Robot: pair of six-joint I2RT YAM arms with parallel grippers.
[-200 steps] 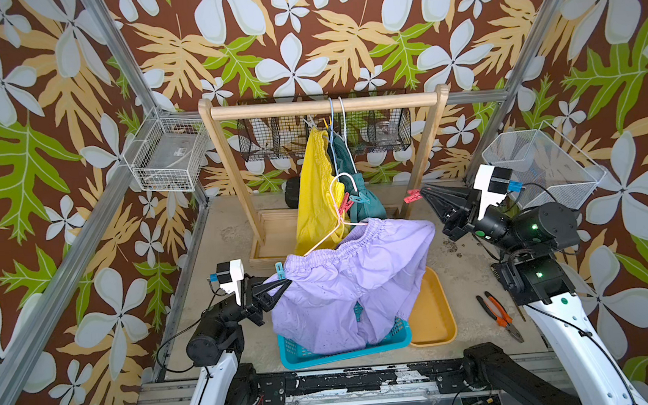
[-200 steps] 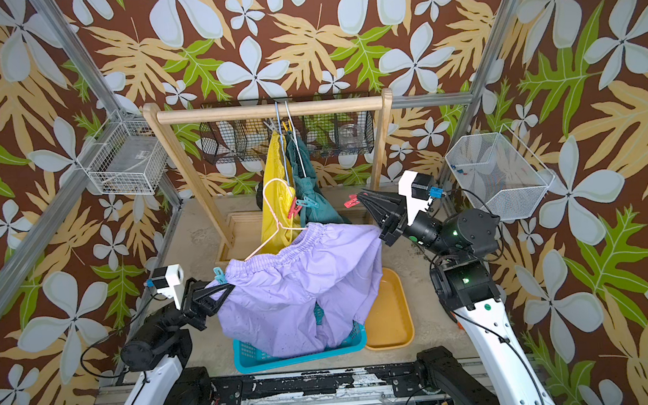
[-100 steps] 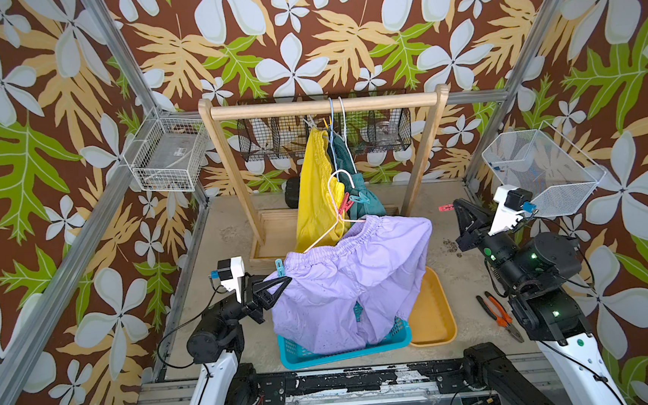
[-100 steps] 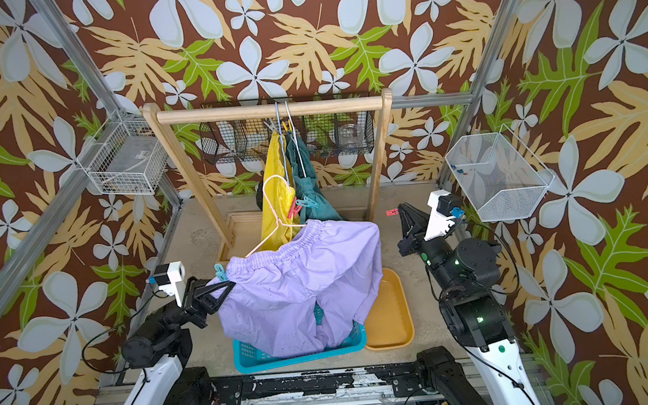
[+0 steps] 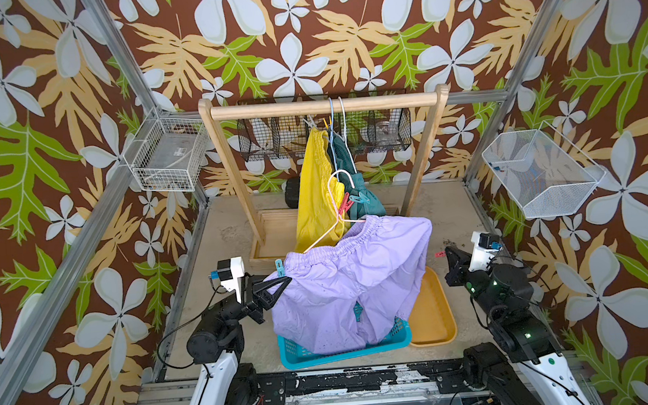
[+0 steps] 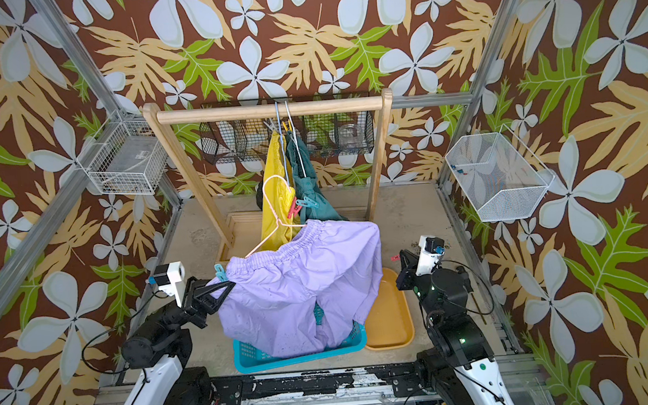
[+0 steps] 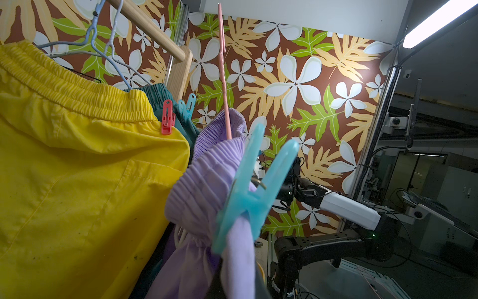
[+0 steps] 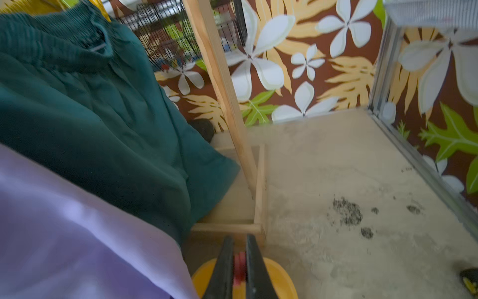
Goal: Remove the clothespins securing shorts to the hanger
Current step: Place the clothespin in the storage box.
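My right gripper will next move down toward the yellow tray's far end and let go of the red-pink clothespin there, as the tray's open bottom is below my gripper.
The lilac shorts hang from a pink hanger and droop over a blue basket. My left gripper is shut on their left waist corner, just below a light blue clothespin; the fabric hides its fingers in the left wrist view. My right gripper is shut on a red-pink clothespin, clear of the shorts, over the yellow tray's far end. Yellow shorts and teal shorts hang on the rack, with a red clothespin and a teal clothespin on them.
A wooden rack stands at the back. The blue basket and yellow tray sit side by side at the front. White wire baskets hang on the right wall and the left wall.
My right gripper has carried the red-pink clothespin from beside the rack's right post, down and toward the front right. The left gripper has kept its hold on the lilac shorts.
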